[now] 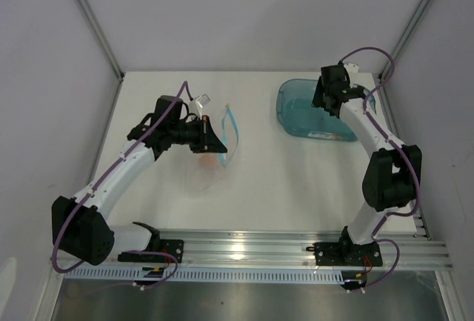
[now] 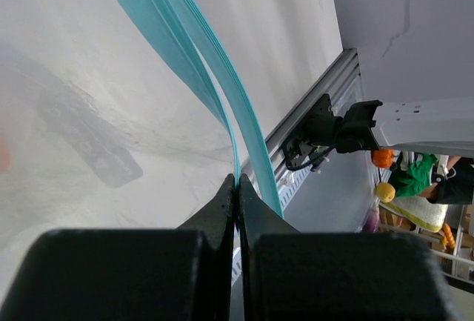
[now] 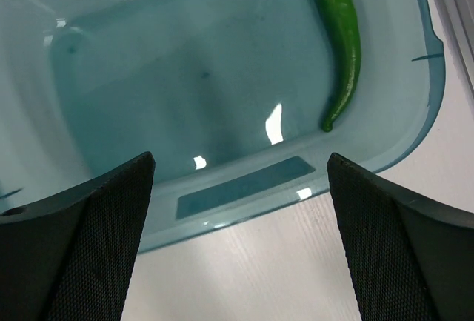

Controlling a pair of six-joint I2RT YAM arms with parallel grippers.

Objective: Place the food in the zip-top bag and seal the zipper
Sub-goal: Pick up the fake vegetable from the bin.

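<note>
Next, my right gripper goes toward the right in the wrist view and down onto the green food piece's middle [image 3: 345,43], as it lies below and to that side.
The clear zip-top bag [image 1: 207,176] lies left of centre with its light blue zipper [image 1: 232,130] lifted. My left gripper [image 1: 216,141] is shut on one strip of the zipper [image 2: 222,76], and the second strip bows away beside it, so the mouth gapes. A peach-pink piece [image 1: 207,162] shows inside the bag. My right gripper [image 3: 241,159] is open and empty, hovering over the near rim of the teal tub [image 3: 237,187]. The slim green piece [image 3: 341,32] lies in the tub at its right side. The cream-white piece is not in view.
The teal tub [image 1: 296,124] stands at the back right, with the right arm [image 1: 329,91] over it. An aluminium rail [image 1: 244,250] runs along the near edge. Grey walls close in the back and both sides.
</note>
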